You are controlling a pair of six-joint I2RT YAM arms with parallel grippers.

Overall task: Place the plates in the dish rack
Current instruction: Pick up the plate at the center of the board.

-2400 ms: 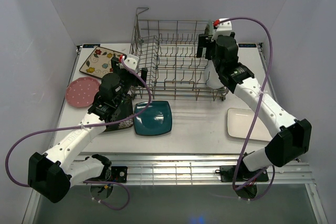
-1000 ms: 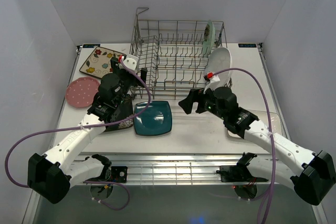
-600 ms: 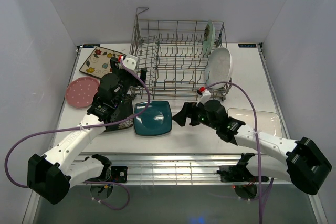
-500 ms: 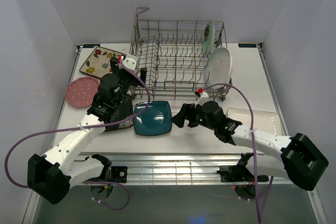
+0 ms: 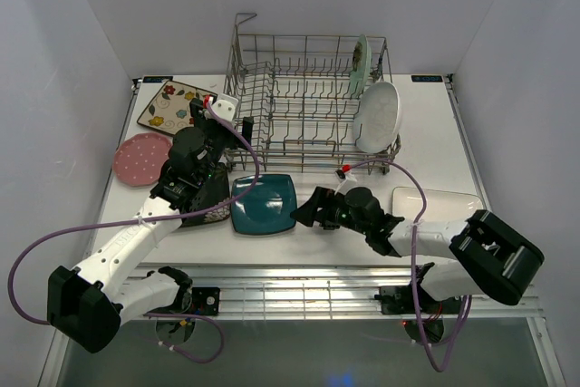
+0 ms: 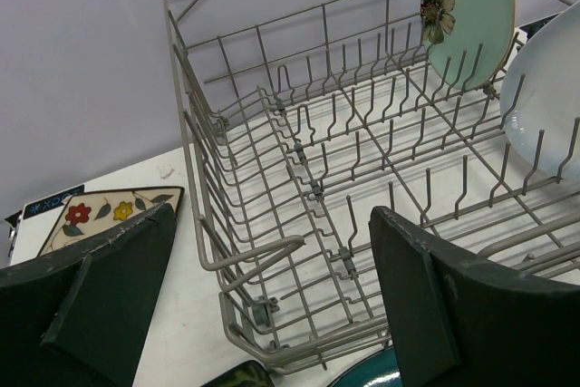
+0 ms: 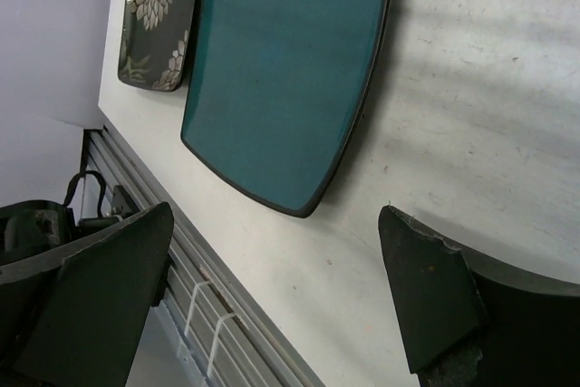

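Note:
The teal plate's near corner [image 5: 293, 227] [image 7: 303, 209] points between the open fingers, so my right gripper needs to move down and to the left in the top view next, onto that corner.
The grey wire dish rack [image 5: 299, 101] stands at the back. In it a mint-green round plate [image 5: 362, 65] is upright, and a white oval plate [image 5: 378, 117] leans at its right end. On the table lie a teal square plate [image 5: 263, 204], a dark patterned square plate [image 5: 211, 204], a pink dotted round plate [image 5: 140, 158], a cream floral square plate [image 5: 168, 106] and a white rectangular plate [image 5: 439, 208]. My right gripper [image 5: 306, 208] hangs low and open just right of the teal plate [image 7: 281, 70], holding nothing. My left gripper [image 5: 231, 124] is open and empty, facing the rack's [image 6: 344, 178] left end.
The table's front edge with its metal rails [image 7: 181, 305] runs close under the right gripper. The left arm lies over part of the dark patterned plate. White enclosure walls stand on both sides and behind the rack.
The right arm has left the rack's right end, with the white oval plate staying there, and has swung down and left to the teal plate's right edge. The left arm has not moved.

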